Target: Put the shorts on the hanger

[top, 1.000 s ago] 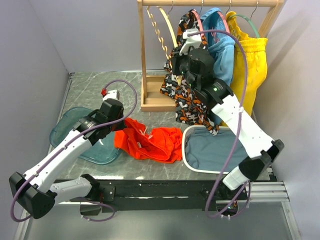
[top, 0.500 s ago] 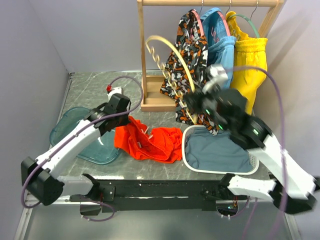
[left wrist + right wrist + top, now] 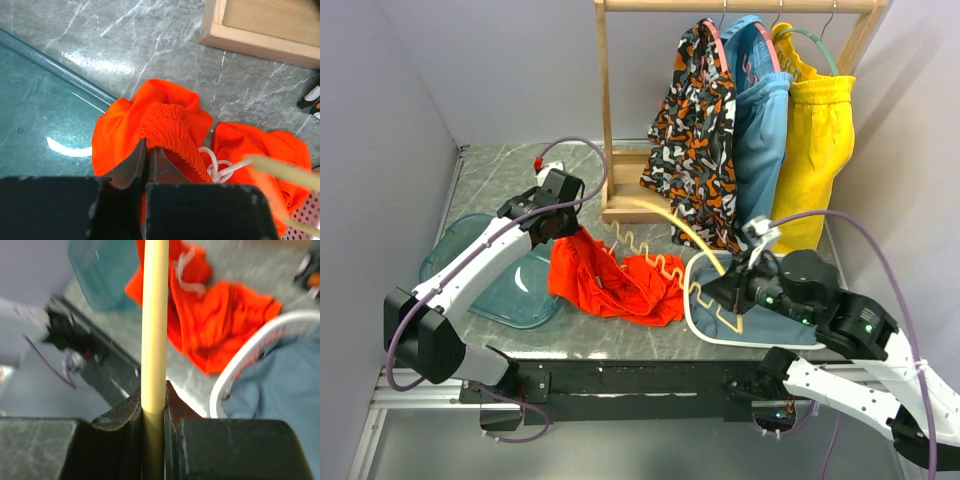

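The shorts' waistband is in my left gripper and should next go up and back toward my base, over the hanger's loose end (image 3: 256, 162), which my right gripper will bring to it. I should release it there.
The orange-red shorts (image 3: 620, 285) lie crumpled on the grey table, also seen in the left wrist view (image 3: 165, 120) and the right wrist view (image 3: 220, 315). My left gripper (image 3: 572, 228) is shut on the gathered waistband (image 3: 170, 131) at the shorts' left end. My right gripper (image 3: 722, 292) is shut on the pale yellow plastic hanger (image 3: 665, 222), which arcs low over the shorts; its rim runs up the right wrist view (image 3: 154, 315) between my fingers (image 3: 125, 412).
A wooden rack (image 3: 620, 190) at the back holds patterned (image 3: 695, 150), blue (image 3: 760, 140) and yellow shorts (image 3: 820, 130). A white basket (image 3: 692, 318) with grey-blue cloth sits front right. A teal glass tray (image 3: 470, 270) lies at the left.
My right arm swung down from the rack, bringing the pale yellow hanger low over the orange-red shorts. My left gripper shifted a little and stayed closed on the waistband.
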### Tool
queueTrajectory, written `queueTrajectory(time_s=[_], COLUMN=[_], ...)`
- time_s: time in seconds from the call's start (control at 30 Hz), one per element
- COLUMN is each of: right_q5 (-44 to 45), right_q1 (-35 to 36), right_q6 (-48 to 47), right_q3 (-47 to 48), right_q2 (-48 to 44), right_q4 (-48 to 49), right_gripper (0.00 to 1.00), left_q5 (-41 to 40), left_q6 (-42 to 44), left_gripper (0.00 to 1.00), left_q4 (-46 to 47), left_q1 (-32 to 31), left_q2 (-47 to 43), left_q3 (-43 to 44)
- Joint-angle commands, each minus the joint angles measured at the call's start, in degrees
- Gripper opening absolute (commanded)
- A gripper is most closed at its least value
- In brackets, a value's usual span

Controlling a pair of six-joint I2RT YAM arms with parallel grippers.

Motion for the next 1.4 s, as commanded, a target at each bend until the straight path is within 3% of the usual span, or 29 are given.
queueTrajectory(time_s=[0.0,0.57,0.83,1.17,1.37], right_q5=[-6.7,-7.8,-8.1,-10.2,-3.3], right_q1=[0.5,0.5,0.8,2.4,4.1], right_q6=[0.0,-3.2,-3.3,-5.0,-7.1], right_q3=[-2.5,3.6,0.6,-1.9,-1.0], right_q2=[-0.6,0.9,3.6,6.5,7.2], right_q4=[1.7,-0.6,1.4,6.2,6.2], right_gripper=[0.00,0.00,0.00,0.00,0.00], left_q5=[-2.0,-1.9,-1.8,4.2,3.0], left_q6=[2.2,3.6,4.7,13.6,20.3], left_gripper=[0.01,0.01,0.01,0.01,0.01], left_q4=[0.1,-0.3,-0.4,3.6,5.8], left_q1=[0.1,0.1,0.2,-1.4,-7.2], left_q2=[0.1,1.1,0.3,-6.4,-11.0], left_q3=[3.4,3.7,4.3,0.1,-1.2])
